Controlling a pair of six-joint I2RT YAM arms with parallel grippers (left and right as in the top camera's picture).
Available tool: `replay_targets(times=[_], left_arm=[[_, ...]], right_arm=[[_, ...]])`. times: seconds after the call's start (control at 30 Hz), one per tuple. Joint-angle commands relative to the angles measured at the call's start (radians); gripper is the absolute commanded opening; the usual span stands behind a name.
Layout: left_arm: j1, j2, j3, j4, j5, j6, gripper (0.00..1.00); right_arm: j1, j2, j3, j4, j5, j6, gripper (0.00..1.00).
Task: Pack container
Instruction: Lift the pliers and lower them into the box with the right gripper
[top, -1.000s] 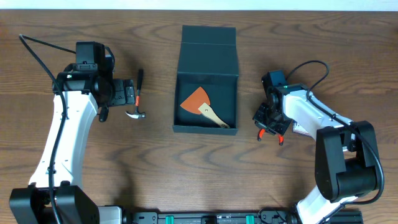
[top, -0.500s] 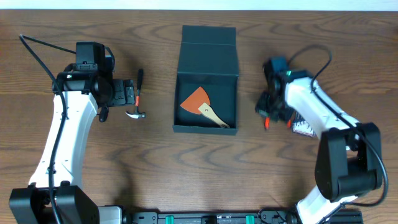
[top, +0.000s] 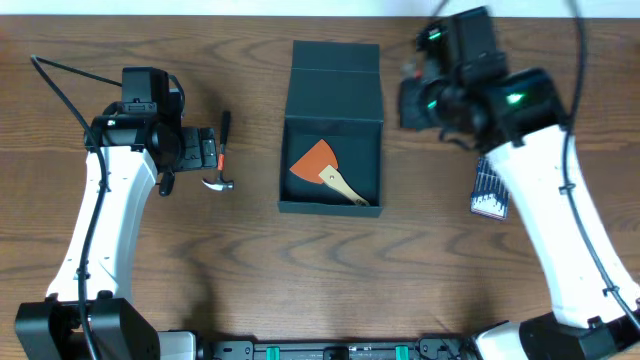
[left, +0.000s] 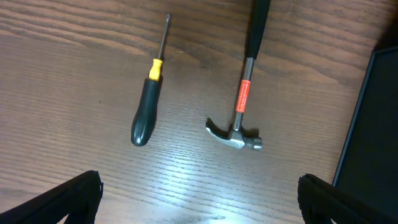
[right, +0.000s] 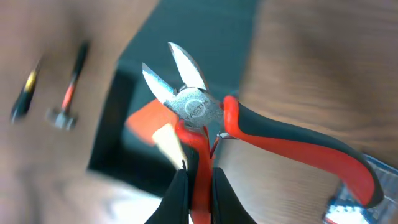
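The container is open to the left in the overhead view, so my right gripper will next go there, down over the orange scraper (right: 151, 121), to release the pliers (right: 249, 124).
The dark container (top: 296, 150) stands open at the table's middle, its flap lid (top: 335, 72) folded back. An orange scraper (top: 318, 163) with a wooden handle lies inside. My right gripper (right: 198, 186) is shut on one handle of red-and-black cutting pliers (right: 249, 124) and holds them in the air above the container's (right: 118, 130) right side. In the overhead view the right gripper (top: 418, 100) is raised and blurred, and the pliers are hidden. My left gripper (left: 199, 202) is open and empty above a small hammer (left: 239, 121) and a screwdriver (left: 147, 106).
The hammer (top: 222, 155) lies left of the container, next to the left gripper (top: 205, 155). A pack of dark bits (top: 490, 190) lies on the table at the right. The container's edge (left: 373, 124) shows at the right of the left wrist view.
The right arm has lifted the pliers off the table and swung up and back, towards the container's right rear. The left arm has not moved.
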Motion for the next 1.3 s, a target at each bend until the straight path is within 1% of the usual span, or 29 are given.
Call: replay_targets(times=[0.0,0.13,0.3,0.57,0.7,1.27], left_arm=[[-0.003,0.001,0.025,-0.003,-0.006,-0.001,0.99],[-0.003,0.001,0.025,-0.003,-0.006,-0.001,0.99],[-0.003,0.001,0.025,-0.006,-0.006,-0.001,0.99],[-0.003,0.001,0.025,-0.007,-0.006,-0.001,0.98],[-0.003,0.001,0.025,-0.007,-0.006,-0.001,0.99],[-0.003,0.001,0.025,-0.010,-0.006,-0.001,0.99]], right_arm=[[0.082,0.055,-0.010,-0.010,-0.001,-0.098,0.01],[0.133,0.122,-0.012,-0.012,0.007,-0.098,0.01],[0.163,0.215,-0.012,-0.014,-0.001,-0.099,0.01],[0.209,0.357,-0.012,-0.018,-0.043,-0.140,0.01],[0.214,0.412,-0.012,-0.021,-0.076,-0.139,0.01],[0.216,0.571,-0.014,0.041,-0.084,-0.166,0.01]])
